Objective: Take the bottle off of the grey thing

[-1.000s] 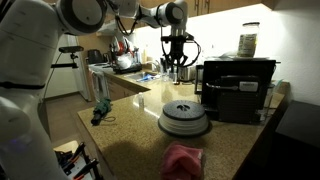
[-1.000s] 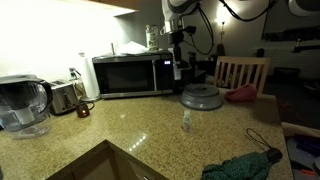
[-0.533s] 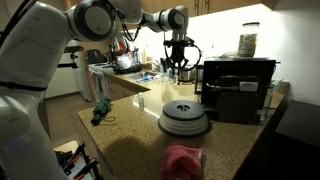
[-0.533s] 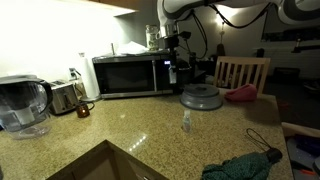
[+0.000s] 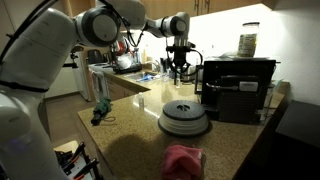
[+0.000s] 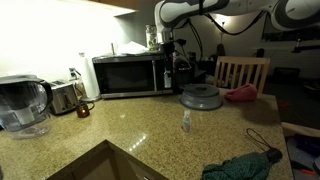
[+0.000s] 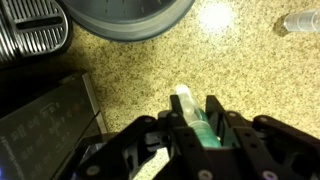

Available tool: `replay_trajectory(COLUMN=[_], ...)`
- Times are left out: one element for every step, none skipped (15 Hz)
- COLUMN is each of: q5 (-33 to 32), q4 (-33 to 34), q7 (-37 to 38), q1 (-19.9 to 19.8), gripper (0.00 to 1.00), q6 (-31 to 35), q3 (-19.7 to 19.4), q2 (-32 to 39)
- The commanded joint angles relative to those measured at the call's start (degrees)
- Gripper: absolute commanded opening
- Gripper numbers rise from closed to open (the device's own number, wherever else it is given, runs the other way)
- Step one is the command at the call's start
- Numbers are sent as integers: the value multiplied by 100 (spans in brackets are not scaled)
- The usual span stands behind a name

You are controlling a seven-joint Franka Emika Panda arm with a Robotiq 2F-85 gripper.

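Note:
The bottle will go down next with my gripper until it stands on the clear, bare counter beside the grey thing below it, and then I will release it.
My gripper (image 7: 195,112) is shut on a small narrow bottle (image 7: 184,101) with a pale translucent top and green contents. In both exterior views the gripper (image 5: 181,68) (image 6: 170,73) hangs high above the counter, behind the grey thing. The grey thing (image 5: 184,118) (image 6: 201,97) is a round ribbed domed unit with a dark top, and its edge shows at the top of the wrist view (image 7: 130,15). A second small clear bottle (image 6: 186,121) (image 7: 300,22) stands on the counter near it.
A black boxy appliance (image 5: 238,88) with a jar (image 5: 248,41) on top stands beside the grey unit. A pink cloth (image 5: 182,160) lies in front. There are also a microwave (image 6: 130,75), a water pitcher (image 6: 22,105), a toaster (image 6: 65,97), a green umbrella (image 6: 245,165) and a chair (image 6: 242,72).
The arm's upper links have come down a little. The gripper has shifted only slightly and still holds the bottle aloft. The grey unit and the counter bottle have not moved.

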Motion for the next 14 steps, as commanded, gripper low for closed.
replay_trajectory(q5=[-59, -55, -38, -29, -19, -25, -33, -51, -37, -29, -27, -31, 5, 14], q4=[138, 141, 140, 134, 145, 148, 161, 218, 252, 296, 328, 372, 371, 399], q7=[17, 30, 48, 58, 100, 133, 164, 208, 230, 266, 291, 309, 297, 295], q1=[56, 71, 93, 126, 168, 207, 248, 252, 265, 275, 281, 282, 293, 284], gripper=[11, 11, 11, 11, 11, 11, 11, 11, 11, 11, 11, 11, 11, 11], q6=[264, 330, 388, 447, 480, 527, 550, 534, 533, 525, 519, 515, 543, 539], q3=[-10, -6, 5, 16, 24, 21, 12, 49, 52, 51, 47, 41, -8, -13], q2=[242, 299, 361, 422, 489, 548, 603, 674, 728, 781, 820, 862, 885, 912])
